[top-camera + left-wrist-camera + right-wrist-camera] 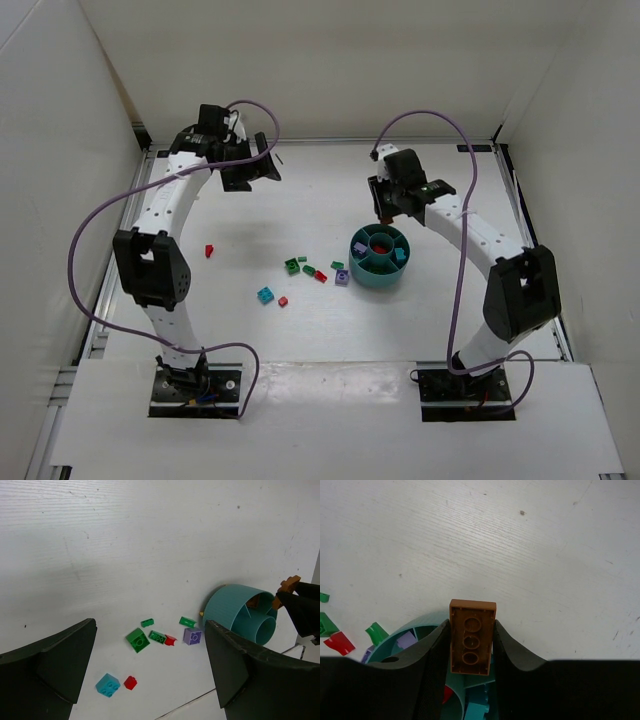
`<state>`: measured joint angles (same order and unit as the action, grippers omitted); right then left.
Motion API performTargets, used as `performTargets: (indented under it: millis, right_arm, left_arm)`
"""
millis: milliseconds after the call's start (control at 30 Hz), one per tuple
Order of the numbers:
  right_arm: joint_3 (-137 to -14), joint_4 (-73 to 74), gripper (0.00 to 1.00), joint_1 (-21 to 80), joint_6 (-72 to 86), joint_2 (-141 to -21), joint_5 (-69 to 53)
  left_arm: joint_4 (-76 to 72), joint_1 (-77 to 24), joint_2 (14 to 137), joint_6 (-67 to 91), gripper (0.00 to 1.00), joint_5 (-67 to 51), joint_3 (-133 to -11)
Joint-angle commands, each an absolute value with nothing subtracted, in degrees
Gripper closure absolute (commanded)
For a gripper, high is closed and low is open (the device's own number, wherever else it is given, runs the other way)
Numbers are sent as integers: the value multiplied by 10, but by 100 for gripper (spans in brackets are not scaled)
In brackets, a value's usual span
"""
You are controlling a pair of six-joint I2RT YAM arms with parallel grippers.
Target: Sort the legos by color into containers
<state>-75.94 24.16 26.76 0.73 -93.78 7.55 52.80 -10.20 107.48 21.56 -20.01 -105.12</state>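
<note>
The robot's right gripper needs to go down and slightly back past the bowl's far rim, over the bowl's far wedge (379, 230). A matching brown piece is already there.
The teal divided bowl (380, 258) stands right of centre, with a red piece in its centre cup and purple and blue pieces in its wedges. My right gripper (472, 630) is shut on a brown brick (472, 636), held just above the bowl's far rim (427, 622). In the left wrist view the brown brick (289, 584) shows over the bowl (230, 612). My left gripper (262, 165) is open and empty, high at the back left. Loose bricks lie left of the bowl: green (137, 640), purple (192, 636), red (170, 640) and cyan (108, 685).
A lone red brick (210, 250) lies far left near the left arm. More small green bricks (187, 621) and a red one (130, 682) are scattered in the cluster. White walls enclose the table on three sides.
</note>
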Motion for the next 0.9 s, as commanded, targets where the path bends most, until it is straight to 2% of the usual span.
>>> performTargets:
  millis: [0, 33, 167, 233, 400, 533, 567, 867]
  right_arm:
    - [-766, 226, 88, 273, 17, -924, 86]
    - [-762, 227, 84, 275, 16, -918, 87]
    - [-716, 201, 81, 270, 25, -906, 85]
    - [-698, 192, 81, 265, 30, -907, 64]
    - [-672, 164, 81, 290, 20, -894, 101]
    - [-650, 142, 74, 295, 29, -890, 99]
    - [-648, 135, 70, 295, 32, -890, 99]
    - [-618, 106, 48, 311, 36, -857, 120]
  left_arm:
    - [518, -101, 1044, 221, 0, -213, -1047]
    - [513, -99, 1040, 224, 0, -213, -1040]
    - [501, -100, 1019, 227, 0, -214, -1013]
    - [502, -101, 1008, 224, 0, -210, -999]
    - [506, -105, 989, 208, 0, -208, -983]
    - [503, -110, 975, 207, 0, -207, -966]
    - [500, -112, 969, 205, 0, -207, -964]
    - [505, -126, 947, 189, 0, -198, -948]
